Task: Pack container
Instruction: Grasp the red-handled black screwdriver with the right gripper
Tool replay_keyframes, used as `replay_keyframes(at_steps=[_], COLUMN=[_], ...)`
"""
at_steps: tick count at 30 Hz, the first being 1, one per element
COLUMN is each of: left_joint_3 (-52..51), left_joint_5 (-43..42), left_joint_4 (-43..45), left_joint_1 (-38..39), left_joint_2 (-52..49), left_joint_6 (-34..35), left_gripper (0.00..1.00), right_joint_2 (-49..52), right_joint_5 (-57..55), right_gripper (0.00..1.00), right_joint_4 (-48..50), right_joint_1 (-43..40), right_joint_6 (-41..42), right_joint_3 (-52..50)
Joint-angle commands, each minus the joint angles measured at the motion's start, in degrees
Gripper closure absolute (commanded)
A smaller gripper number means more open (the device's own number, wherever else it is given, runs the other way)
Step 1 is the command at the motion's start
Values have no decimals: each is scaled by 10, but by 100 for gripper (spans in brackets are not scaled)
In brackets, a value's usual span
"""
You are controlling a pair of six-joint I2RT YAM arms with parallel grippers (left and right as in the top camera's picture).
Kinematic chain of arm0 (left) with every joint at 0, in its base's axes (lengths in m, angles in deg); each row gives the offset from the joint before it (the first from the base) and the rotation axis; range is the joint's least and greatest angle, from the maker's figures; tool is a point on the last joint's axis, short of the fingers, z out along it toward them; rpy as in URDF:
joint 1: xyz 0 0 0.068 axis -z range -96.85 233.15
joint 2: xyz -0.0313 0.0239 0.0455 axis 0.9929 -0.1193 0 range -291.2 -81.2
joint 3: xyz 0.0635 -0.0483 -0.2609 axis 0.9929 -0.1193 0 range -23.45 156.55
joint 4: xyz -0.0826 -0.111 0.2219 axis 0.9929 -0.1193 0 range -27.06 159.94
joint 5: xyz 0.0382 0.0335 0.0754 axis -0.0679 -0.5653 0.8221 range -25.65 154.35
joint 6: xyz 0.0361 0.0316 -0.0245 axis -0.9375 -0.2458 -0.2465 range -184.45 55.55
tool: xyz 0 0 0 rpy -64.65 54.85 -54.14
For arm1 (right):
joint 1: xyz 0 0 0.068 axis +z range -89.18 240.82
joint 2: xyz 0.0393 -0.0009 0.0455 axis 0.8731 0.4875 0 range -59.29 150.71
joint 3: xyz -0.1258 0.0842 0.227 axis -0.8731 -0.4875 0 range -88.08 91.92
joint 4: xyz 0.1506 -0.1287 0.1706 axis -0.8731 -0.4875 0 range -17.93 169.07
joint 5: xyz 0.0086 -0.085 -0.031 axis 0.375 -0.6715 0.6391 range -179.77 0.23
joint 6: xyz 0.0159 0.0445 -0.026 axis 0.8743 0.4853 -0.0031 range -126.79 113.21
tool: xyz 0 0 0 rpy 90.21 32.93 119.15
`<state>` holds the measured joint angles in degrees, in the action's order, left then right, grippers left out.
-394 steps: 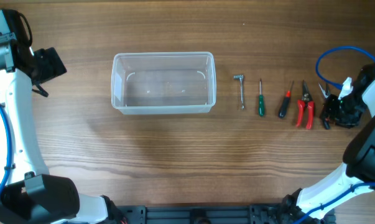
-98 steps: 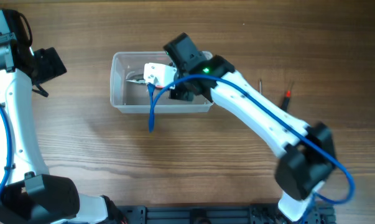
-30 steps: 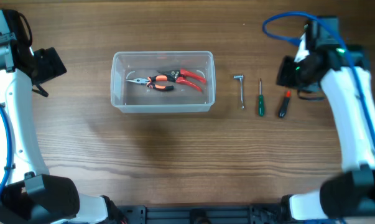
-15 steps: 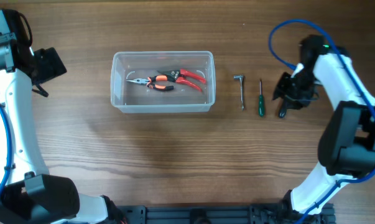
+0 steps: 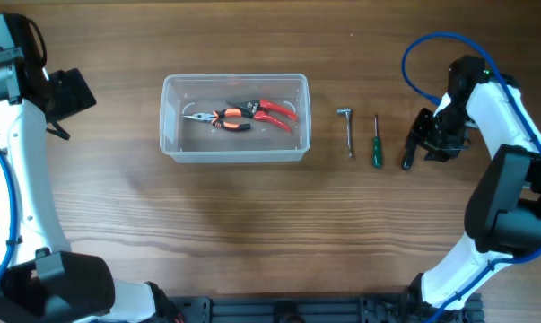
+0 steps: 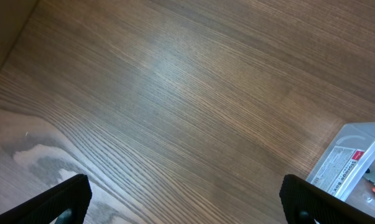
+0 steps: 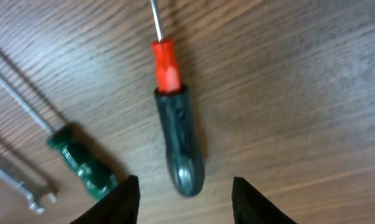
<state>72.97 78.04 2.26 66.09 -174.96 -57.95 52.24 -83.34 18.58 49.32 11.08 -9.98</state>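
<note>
My right gripper's open fingers are already lined up on either side of the screwdriver. My right gripper should go down around the black handle end (image 5: 407,161) (image 7: 185,167) and close on it.
The clear container (image 5: 234,152) stands left of the table's middle, with red-handled pliers (image 5: 248,115) lying inside; its labelled corner (image 6: 352,158) shows in the left wrist view. A black-and-red screwdriver (image 5: 408,154) lies on the table at the right and fills the right wrist view (image 7: 176,134). My right gripper (image 5: 427,142) (image 7: 186,202) is open, its fingers either side of the screwdriver's handle end, not touching it. My left gripper (image 6: 184,202) is open and empty over bare wood at the far left.
A green screwdriver (image 5: 375,144) (image 7: 81,165) and a small metal wrench (image 5: 346,128) (image 7: 19,180) lie between the container and the black screwdriver. The right arm's blue cable (image 5: 423,54) loops above the tools.
My right gripper has shifted slightly right and down beside the black screwdriver. A second ago it was higher, above the tools. The left arm has not moved.
</note>
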Motion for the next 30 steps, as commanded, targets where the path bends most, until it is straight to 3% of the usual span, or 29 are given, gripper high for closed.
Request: replay_keyframes(at_steps=[1, 11, 15, 22, 25, 30], left_joint_3=[0, 0, 0, 0, 0, 0], left_joint_5=[3, 3, 3, 3, 3, 3], left_joint_4=[2, 2, 2, 2, 2, 2], left_joint_1=[-2, -2, -2, -2, -2, -2], left_joint_2=[-2, -2, -2, -2, -2, -2], left_joint_6=[-1, -1, -1, -1, -1, -1], left_gripper=[0, 0, 0, 0, 0, 0], right_joint_2=[0, 1, 5, 31, 37, 36], right_joint_5=[-21, -19, -19, -19, -19, -12], right_gripper=[51, 51, 67, 71, 87, 96], right_joint_4=[27, 90, 90, 95, 95, 97], right_joint_1=[2, 2, 2, 4, 4, 4], right_joint_6=[-28, -31, -28, -26, -23, -14], right_joint_3=[-32, -70, -70, -81, -83, -82])
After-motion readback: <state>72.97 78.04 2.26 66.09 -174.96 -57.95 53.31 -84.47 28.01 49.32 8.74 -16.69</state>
